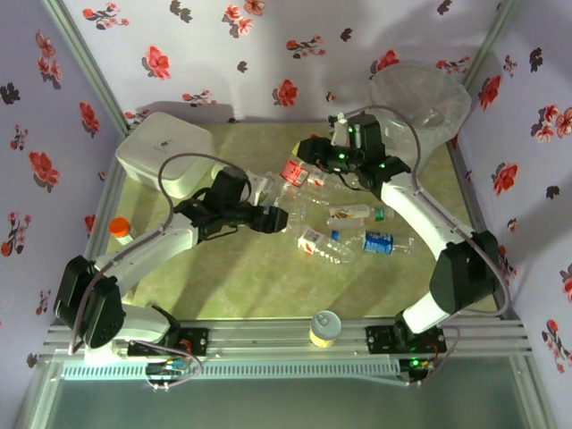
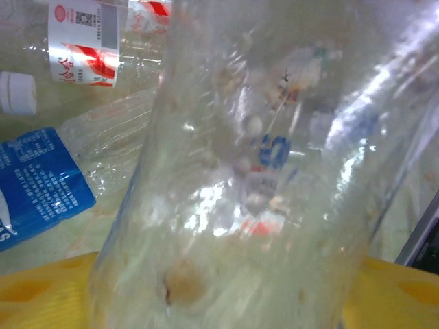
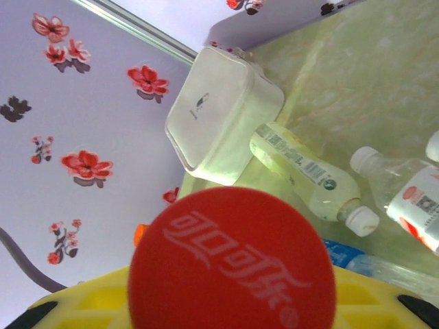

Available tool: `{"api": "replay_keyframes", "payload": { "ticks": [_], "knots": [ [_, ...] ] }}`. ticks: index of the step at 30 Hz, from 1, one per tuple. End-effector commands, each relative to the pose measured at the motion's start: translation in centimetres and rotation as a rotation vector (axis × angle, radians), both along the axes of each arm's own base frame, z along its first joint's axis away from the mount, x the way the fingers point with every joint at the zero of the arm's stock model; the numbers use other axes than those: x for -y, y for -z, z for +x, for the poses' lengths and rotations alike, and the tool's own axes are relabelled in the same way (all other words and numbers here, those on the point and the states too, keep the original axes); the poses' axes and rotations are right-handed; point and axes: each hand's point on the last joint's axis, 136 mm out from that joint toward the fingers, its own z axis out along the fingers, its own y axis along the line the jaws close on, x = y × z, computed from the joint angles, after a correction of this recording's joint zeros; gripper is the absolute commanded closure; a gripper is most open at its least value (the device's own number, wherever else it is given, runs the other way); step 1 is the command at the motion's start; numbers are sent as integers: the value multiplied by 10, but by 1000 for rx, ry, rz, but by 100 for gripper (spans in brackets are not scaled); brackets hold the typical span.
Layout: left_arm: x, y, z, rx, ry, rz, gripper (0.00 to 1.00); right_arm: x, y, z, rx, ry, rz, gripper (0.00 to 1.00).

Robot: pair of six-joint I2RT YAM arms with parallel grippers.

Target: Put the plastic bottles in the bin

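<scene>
The red-capped bottle goes across the table and over the bin's opening (image 1: 422,93) next for my right gripper to release, since the bottle's cap sits between my fingers.
Several plastic bottles lie mid-table, among them a green-labelled one (image 1: 350,213), a blue-labelled one (image 1: 380,241) and a red-labelled one (image 1: 315,241). My left gripper (image 1: 268,218) is low over the table. In the left wrist view its yellow fingers (image 2: 41,291) stand wide apart with a clear bottle (image 2: 274,137) filling the gap. My right gripper (image 1: 308,154) sits by a red-labelled bottle (image 1: 295,170). In the right wrist view a red cap (image 3: 232,260) is held between that gripper's yellow fingers (image 3: 82,301). The bin (image 1: 420,94) stands at the back right.
A white rounded box (image 1: 165,152) stands back left, with an orange-capped bottle (image 1: 119,230) at the left edge. A yellow can (image 1: 324,328) sits at the near rail. Beyond the right gripper lie a green bottle (image 3: 302,168) and the box (image 3: 219,116). Floral walls close three sides.
</scene>
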Motion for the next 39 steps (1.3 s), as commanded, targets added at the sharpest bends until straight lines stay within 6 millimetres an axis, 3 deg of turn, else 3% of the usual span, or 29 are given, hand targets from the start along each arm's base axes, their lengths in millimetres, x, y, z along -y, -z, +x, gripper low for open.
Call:
{"api": "replay_keyframes", "payload": {
  "ticks": [1,5,9,12,16,20,23,27,31,35,39],
  "knots": [
    [-10,-23,-1,67,-11,29,0,26,-58,4,174,64,-75,62],
    [-29,-24,-2,68,-58,76,0,91,-124,19,348,258,-179,62],
    [-41,-16,0,39,-118,76,0,178,-192,23,544,578,-297,68],
    [-44,-7,5,4,-151,80,0,235,-222,23,644,819,-398,77],
    [-50,2,18,-46,-220,96,0,283,-238,29,676,1002,-477,81],
    [-59,11,32,-115,-352,42,0,318,-230,46,653,1126,-596,83],
    [-65,22,34,-164,-442,-2,0,329,-215,60,620,1149,-632,83],
    [-76,36,34,-195,-525,-9,0,326,-180,89,549,1094,-659,83],
    [-83,41,32,-210,-563,-9,0,308,-139,111,474,974,-617,83],
    [-90,45,30,-220,-604,-18,0,292,-104,120,394,894,-554,82],
    [-91,54,30,-249,-658,-68,0,290,-69,125,282,860,-528,80]
  ]
}}
